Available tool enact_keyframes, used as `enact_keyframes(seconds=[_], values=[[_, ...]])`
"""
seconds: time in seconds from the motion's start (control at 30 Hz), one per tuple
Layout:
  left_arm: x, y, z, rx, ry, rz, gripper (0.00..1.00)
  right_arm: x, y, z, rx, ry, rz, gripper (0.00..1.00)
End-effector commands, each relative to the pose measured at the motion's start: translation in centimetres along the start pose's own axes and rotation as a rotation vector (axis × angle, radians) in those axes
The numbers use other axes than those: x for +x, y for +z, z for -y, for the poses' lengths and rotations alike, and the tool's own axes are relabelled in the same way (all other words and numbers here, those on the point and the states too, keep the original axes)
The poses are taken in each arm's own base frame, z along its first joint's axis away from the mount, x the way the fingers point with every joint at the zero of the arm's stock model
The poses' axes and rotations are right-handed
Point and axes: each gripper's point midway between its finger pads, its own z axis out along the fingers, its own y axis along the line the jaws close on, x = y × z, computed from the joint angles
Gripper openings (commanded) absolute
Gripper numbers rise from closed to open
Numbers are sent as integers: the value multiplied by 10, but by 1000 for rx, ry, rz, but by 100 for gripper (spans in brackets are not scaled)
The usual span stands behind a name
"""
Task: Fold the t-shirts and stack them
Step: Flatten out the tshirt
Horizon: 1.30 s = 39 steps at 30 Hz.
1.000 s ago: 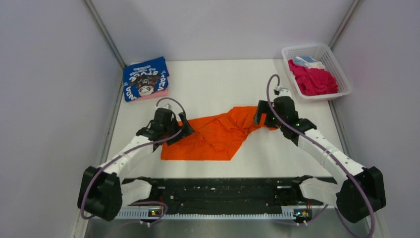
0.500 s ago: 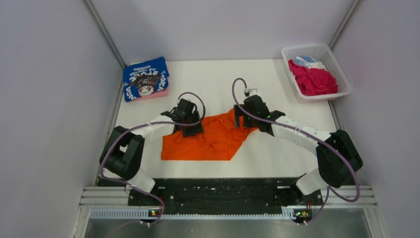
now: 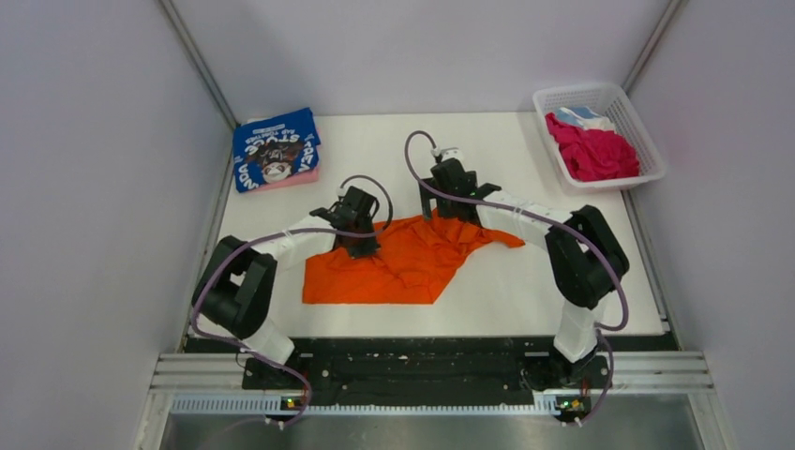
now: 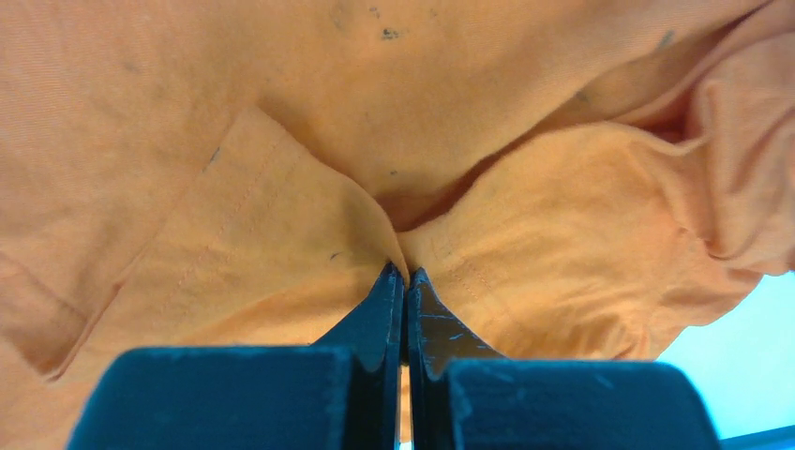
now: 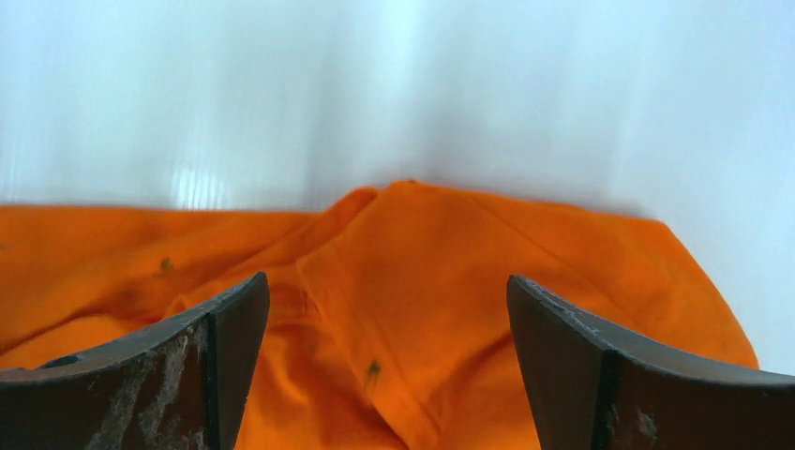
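Note:
The raised fold at the orange t-shirt's far edge is still below my open right fingers. My right gripper should move down onto that fold and close on the cloth.
The orange t-shirt [image 3: 403, 267] lies crumpled on the white table, near the middle. My left gripper [image 3: 363, 246] stands at its upper left part and is shut on a pinched fold of the orange cloth [image 4: 281, 216], tips together [image 4: 405, 275]. My right gripper [image 3: 444, 212] hovers over the shirt's far edge, open, with orange cloth [image 5: 422, 309] below and between its wide-set fingers [image 5: 386, 300]. A folded blue t-shirt [image 3: 275, 148] with white print lies on a pink one [image 3: 298, 178] at the back left.
A white lattice basket [image 3: 577, 91] at the back right holds magenta t-shirts [image 3: 592, 152] and a light-blue one [image 3: 583, 114]. Grey walls close in the table on the left, right and back.
My left gripper has closed on a fold of the orange t-shirt. My right arm has swung left along the shirt's far edge, staying open.

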Motion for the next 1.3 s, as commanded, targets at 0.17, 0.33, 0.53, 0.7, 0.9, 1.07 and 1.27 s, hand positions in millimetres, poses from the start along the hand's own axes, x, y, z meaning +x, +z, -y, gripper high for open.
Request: enact_keyframes(seconds=[0.17, 0.33, 0.53, 0.7, 0.9, 1.07, 1.27], values=[[-19, -42, 3, 24, -10, 118, 0, -14, 39, -16, 48, -23, 10, 87], [-19, -43, -5, -14, -23, 127, 0, 4, 41, -5, 102, 9, -24, 70], [-24, -50, -11, -47, -35, 154, 0, 18, 23, 22, 198, 50, 5, 36], [-31, -59, -13, -57, -43, 191, 0, 24, 15, 40, 258, 68, 24, 6], [-41, -74, -19, -94, -44, 240, 0, -8, -15, 45, 233, 124, 155, 0], [-74, -119, -10, -80, -34, 376, 0, -68, -85, 54, 187, 138, 361, 0], [-131, -237, 29, 147, -15, 690, 0, -140, -214, 46, -59, 96, 650, 0]])
